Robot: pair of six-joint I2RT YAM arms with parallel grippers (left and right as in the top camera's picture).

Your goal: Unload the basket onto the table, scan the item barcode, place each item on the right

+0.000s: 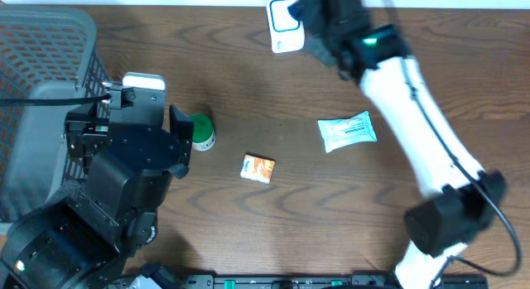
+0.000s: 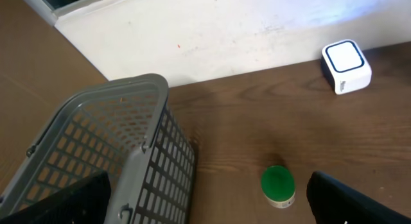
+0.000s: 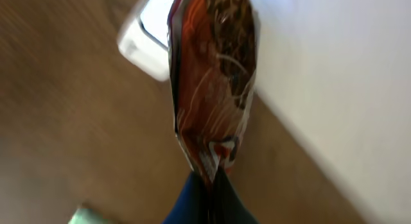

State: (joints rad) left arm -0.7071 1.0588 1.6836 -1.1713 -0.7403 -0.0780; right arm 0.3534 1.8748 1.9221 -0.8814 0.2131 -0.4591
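My right gripper swings away from the scanner next, back and toward the right in the overhead view, since the table beyond the white pouch is bare.
In the right wrist view my right gripper (image 3: 215, 185) is shut on the bottom seam of a red-and-brown snack packet (image 3: 215, 76), which stands up edge-on and blurred. Just behind the packet's top is the white scanner (image 3: 151, 41). From overhead the scanner (image 1: 286, 24) stands at the table's far edge, with my right gripper (image 1: 315, 6) beside it; the packet itself is hidden there. My left gripper (image 2: 209, 208) is open, one finger over the basket and the other just to the left of a green-lidded jar (image 2: 277, 185), touching neither.
A grey mesh basket (image 1: 41, 90) fills the left side. The green-lidded jar (image 1: 201, 132), a small orange packet (image 1: 258, 168) and a white pouch (image 1: 348, 132) lie on the brown wooden table (image 1: 248, 74). A white wall runs behind the scanner (image 2: 347, 65).
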